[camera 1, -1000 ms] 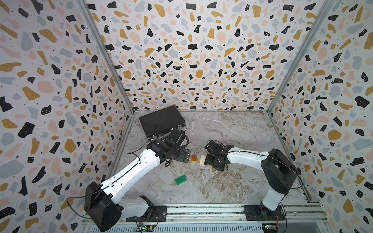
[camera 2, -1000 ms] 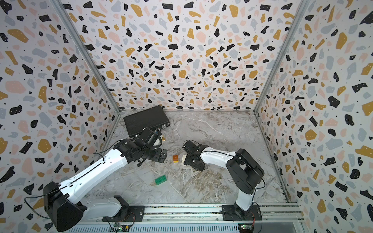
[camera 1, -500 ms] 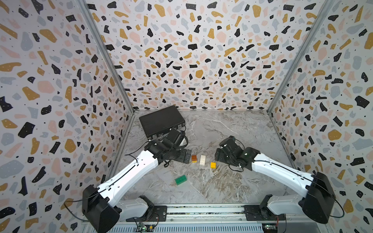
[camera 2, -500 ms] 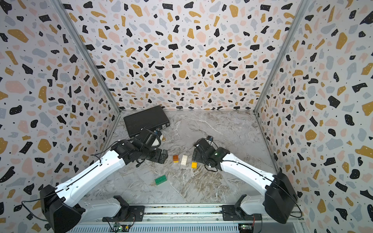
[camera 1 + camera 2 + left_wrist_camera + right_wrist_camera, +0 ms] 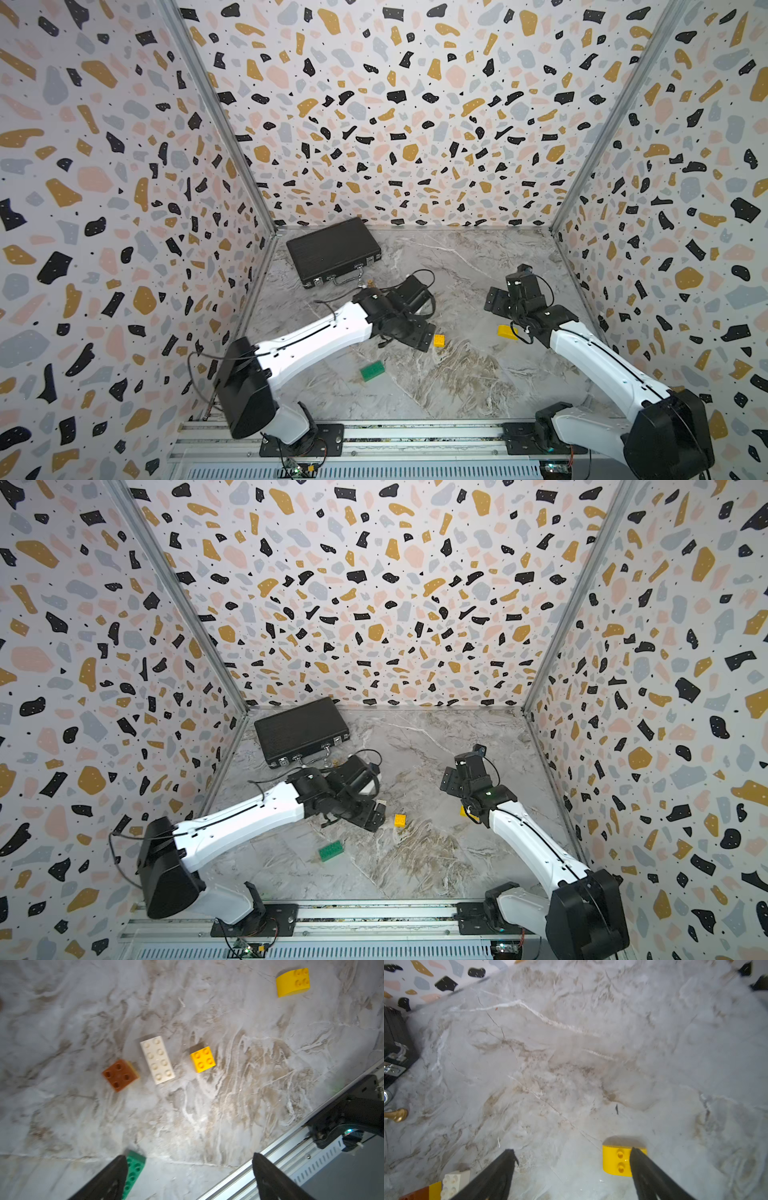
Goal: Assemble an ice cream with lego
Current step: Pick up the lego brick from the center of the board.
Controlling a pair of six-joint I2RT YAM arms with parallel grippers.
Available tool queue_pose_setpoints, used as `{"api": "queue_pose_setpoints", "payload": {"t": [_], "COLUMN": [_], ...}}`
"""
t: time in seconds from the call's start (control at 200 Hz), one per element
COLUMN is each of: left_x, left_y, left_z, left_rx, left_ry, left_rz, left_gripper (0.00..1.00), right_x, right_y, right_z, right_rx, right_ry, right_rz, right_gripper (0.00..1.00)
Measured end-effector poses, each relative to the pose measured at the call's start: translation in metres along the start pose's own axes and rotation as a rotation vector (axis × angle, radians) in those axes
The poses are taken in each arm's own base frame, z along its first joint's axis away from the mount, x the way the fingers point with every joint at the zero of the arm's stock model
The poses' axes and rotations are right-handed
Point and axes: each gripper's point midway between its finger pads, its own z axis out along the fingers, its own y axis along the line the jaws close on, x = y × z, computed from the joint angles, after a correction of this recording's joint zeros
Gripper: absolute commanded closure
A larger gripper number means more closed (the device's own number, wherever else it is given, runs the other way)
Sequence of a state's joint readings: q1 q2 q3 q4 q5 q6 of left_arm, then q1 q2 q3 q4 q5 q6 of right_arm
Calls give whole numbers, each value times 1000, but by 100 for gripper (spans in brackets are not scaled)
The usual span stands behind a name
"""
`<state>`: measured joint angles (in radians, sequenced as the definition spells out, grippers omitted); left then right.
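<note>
The lone yellow square [image 5: 202, 1059] lies below my open left gripper, toward my right gripper. The left gripper lowers past the white oblong [image 5: 157, 1059] next, its fingers astride that square.
The lego lies loose on the marble floor. In the left wrist view an orange-brown square [image 5: 120, 1075] sits on a yellow one, beside a white oblong [image 5: 157, 1059], a yellow square [image 5: 203, 1059] and, farther off, a rounded yellow brick [image 5: 293, 982]. In the left wrist view a green oblong [image 5: 134, 1169] shows beside one finger of my open, empty left gripper [image 5: 189, 1176], on the floor well below it. In both top views the left gripper [image 5: 419, 338] [image 5: 368, 816] hangs over the white and orange-brown bricks, hiding them. My right gripper [image 5: 571, 1172] [image 5: 498, 301] is open and empty, the rounded yellow brick [image 5: 616, 1160] [image 5: 507, 331] beside one finger. No assembled ice cream shows.
A black briefcase [image 5: 334, 251] [image 5: 301, 731] lies shut at the back left, with a small brass knob [image 5: 370, 284] [image 5: 396, 1114] in front of it. Patterned walls close three sides. An aluminium rail [image 5: 415, 432] runs along the front edge.
My right arm has swung back to the right, away from the bricks, uncovering the rounded yellow brick. My left gripper has shifted right, over the orange-brown and white bricks.
</note>
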<state>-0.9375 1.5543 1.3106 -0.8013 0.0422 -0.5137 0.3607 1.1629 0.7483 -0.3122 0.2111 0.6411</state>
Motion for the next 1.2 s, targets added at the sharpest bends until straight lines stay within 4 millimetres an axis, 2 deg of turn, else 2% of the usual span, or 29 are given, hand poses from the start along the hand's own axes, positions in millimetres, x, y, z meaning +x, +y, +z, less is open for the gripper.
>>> {"api": "queue_pose_setpoints", "payload": {"t": [0.07, 0.205, 0.34, 0.426, 0.531, 0.636, 0.926, 1.196], "left_x": [-2, 4, -5, -16, -27, -32, -22, -19], "left_y": [-7, -1, -4, -11, -19, -21, -18, -17], "left_z": [24, 70, 103, 116, 124, 129, 143, 147], "left_rx": [-5, -66, -103, -116, -126, -141, -214, -233], "left_ry": [29, 120, 167, 166, 161, 164, 215, 229], "left_rz": [-41, -121, -146, -138, -126, -121, -90, -78], "left_gripper": [16, 17, 18, 21, 27, 29, 39, 51], "right_x": [17, 37, 34, 37, 44, 42, 39, 40], "right_y": [-8, -26, -13, -7, -5, -3, -2, -3], "right_z": [10, 24, 31, 39, 46, 46, 47, 48], "right_rx": [-15, -27, -94, -118, -124, -136, -152, -151], "right_ry": [32, 71, 72, 92, 125, 123, 120, 128], "right_rz": [48, 149, 190, 203, 212, 222, 241, 247], "right_gripper": [22, 28, 37, 37, 38, 38, 38, 38]}}
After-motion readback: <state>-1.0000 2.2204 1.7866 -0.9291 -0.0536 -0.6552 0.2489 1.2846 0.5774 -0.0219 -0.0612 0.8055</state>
